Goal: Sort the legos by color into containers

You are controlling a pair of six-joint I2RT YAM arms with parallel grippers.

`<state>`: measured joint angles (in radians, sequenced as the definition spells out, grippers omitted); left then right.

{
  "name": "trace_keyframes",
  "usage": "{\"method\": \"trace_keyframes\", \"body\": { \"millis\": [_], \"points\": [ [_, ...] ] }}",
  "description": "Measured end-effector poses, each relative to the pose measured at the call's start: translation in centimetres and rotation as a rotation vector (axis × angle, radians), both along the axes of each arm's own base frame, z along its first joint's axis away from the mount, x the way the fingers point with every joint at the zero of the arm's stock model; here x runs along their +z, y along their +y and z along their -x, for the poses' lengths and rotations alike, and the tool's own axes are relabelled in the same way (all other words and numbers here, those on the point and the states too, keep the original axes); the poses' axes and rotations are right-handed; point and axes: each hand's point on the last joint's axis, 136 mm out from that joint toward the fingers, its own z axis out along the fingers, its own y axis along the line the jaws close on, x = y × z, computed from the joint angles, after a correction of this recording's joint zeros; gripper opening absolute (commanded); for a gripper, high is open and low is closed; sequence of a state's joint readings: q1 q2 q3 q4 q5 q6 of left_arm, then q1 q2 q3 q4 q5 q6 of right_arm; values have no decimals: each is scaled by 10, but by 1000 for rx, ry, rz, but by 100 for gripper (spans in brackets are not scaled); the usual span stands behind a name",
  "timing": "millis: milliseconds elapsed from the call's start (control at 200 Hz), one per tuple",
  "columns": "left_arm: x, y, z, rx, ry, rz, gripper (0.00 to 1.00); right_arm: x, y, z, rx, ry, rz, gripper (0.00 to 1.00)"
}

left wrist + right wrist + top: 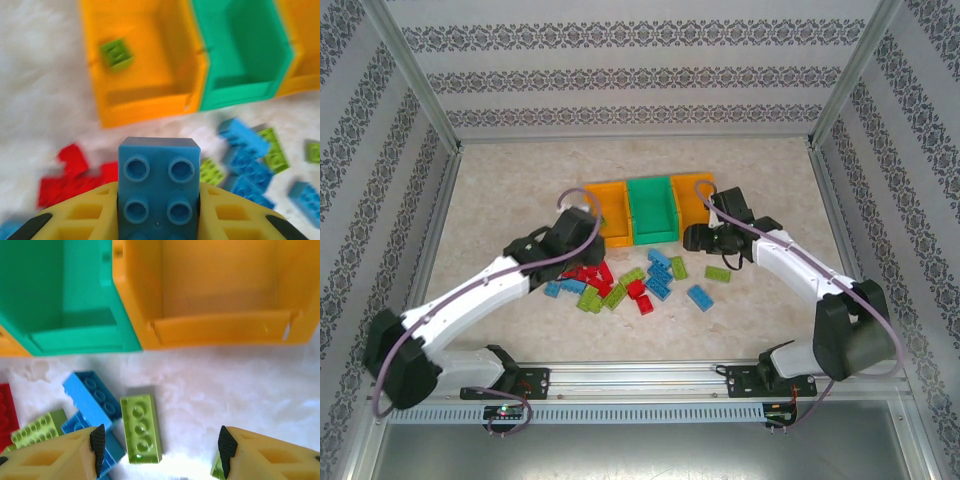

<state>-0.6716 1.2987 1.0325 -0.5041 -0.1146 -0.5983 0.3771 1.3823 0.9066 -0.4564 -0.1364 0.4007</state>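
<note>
I will move my left gripper outward and across next, toward my right gripper, to release the blue lego (159, 170) over the green container (245, 47), because the container stands outward of the lego.
My left gripper (159, 200) is shut on a blue lego (159, 170), held up in front of the left orange container (145, 65). A lime green lego (116, 53) lies inside that container. Beside it stand the green container (240, 55) and the right orange one (302, 45). In the top view the left gripper (565, 235) hangs just short of the row of containers (652, 210). My right gripper (160, 445) is open, low over the table before the right orange container (215, 290). A lime green lego (141, 427) lies flat between its fingers, nearer the left one.
Loose legos lie in a pile in front of the containers: red ones (592, 275) at the left, blue ones (660, 275) in the middle, a lime one (717, 273) and a blue one (699, 297) to the right. Patterned walls enclose the table.
</note>
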Motion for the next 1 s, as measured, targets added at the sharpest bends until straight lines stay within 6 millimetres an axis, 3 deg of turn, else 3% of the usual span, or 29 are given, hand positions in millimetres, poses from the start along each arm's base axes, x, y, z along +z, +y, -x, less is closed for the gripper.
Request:
{"method": "trace_keyframes", "body": {
  "millis": [190, 445, 669, 999],
  "points": [
    [9, -64, -59, -123, -25, 36, 23, -24, 0, 42, 39, 52, 64, 65],
    [-19, -113, -121, -181, 48, 96, 20, -55, -6, 85, 29, 135, 96, 67],
    [-47, -131, -133, -201, 124, 120, 27, -71, -4, 98, 42, 178, 130, 68],
    [-57, -125, -134, -150, 153, 99, 53, -91, 2, 104, 104, 235, 209, 63]
  ]
}}
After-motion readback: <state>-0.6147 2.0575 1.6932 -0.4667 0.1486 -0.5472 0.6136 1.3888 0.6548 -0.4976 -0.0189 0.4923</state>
